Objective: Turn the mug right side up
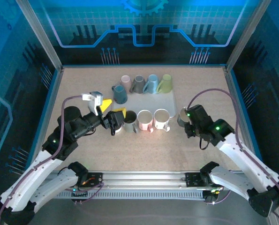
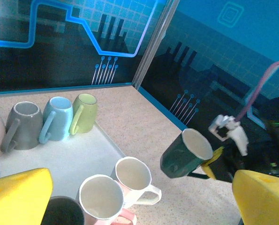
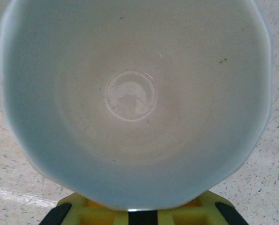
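Note:
My right gripper moves across and down to the tabletop (image 1: 175,123) beside the white mug next, then releases the handle, because the dark green mug hangs above the table.
The dark green mug (image 1: 182,116) hangs just off the right edge of the white mat (image 1: 169,101), above the table. It is tilted, its pale inside facing up and away from the mat. My right gripper (image 1: 190,123) is shut on the mug's handle. From the left wrist the mug (image 2: 185,154) shows lifted off the table, with the right gripper (image 2: 217,165) at its handle. In the right wrist view the mug's inside (image 3: 132,93) sits right above the yellow fingers (image 3: 78,208). My left gripper (image 1: 113,107) stands open at the mat's left front, holding nothing.
Several upside-down mugs line the back of the mat: pink (image 1: 125,82), grey (image 1: 138,84), light blue (image 1: 152,83), green (image 1: 165,83), with a teal one (image 1: 119,93) in front. A dark mug (image 1: 129,121), a pink one (image 1: 145,120) and a white one (image 1: 161,119) stand upright in front.

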